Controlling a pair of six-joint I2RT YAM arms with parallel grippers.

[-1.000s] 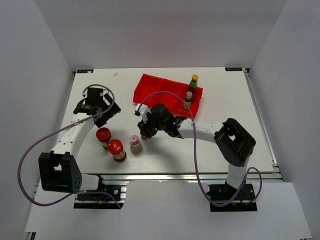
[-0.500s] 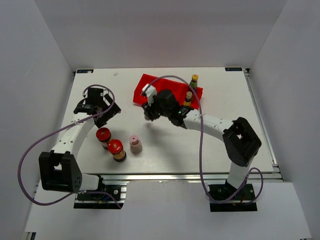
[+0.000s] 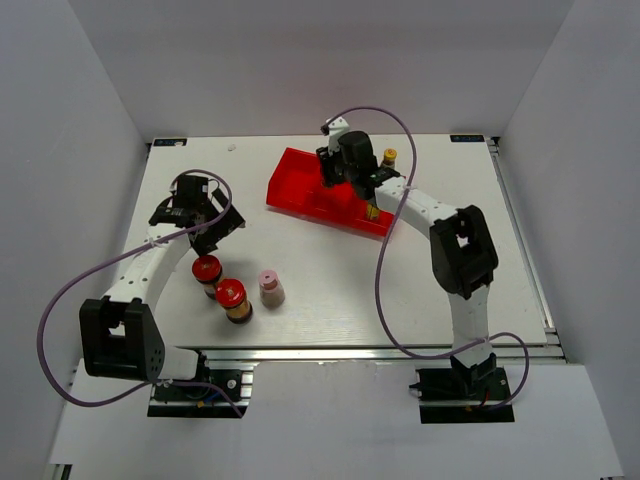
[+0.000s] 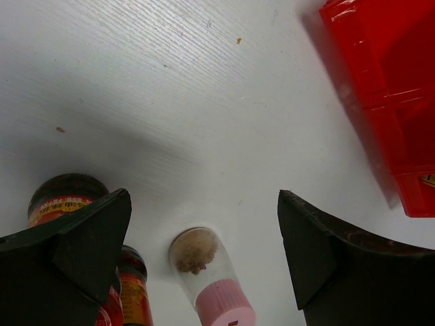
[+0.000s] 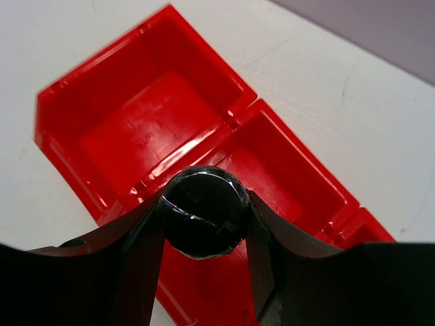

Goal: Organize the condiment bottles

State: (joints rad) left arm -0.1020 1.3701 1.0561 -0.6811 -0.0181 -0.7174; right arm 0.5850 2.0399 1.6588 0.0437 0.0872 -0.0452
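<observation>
My right gripper needs to go down into the tray's middle section by the tray's far side and open, because that section is bare below the dark-capped bottle.
My right gripper (image 5: 205,204) is shut on a dark-capped bottle (image 5: 204,212) and holds it above the red tray (image 5: 156,115); in the top view this gripper (image 3: 336,180) hangs over the tray's middle. At the tray's right end stand a yellow-capped bottle (image 3: 389,156) and another bottle (image 3: 372,211), which the arm partly hides. Two red-lidded jars (image 3: 207,267) (image 3: 231,293) and a pink-capped bottle (image 3: 268,281) stand on the table at the front left. My left gripper (image 4: 204,197) is open above bare table behind the jars, touching nothing.
The tray (image 3: 300,180) lies at the back centre, its left compartments bare. In the left wrist view the jars (image 4: 68,197) sit beside the left finger and the tray's corner (image 4: 387,81) shows at the upper right. The right arm's cable (image 3: 385,290) loops across the table.
The right arm has carried the dark-capped bottle from the table near the pink-capped bottle up and back to above the tray. The left arm has barely moved.
</observation>
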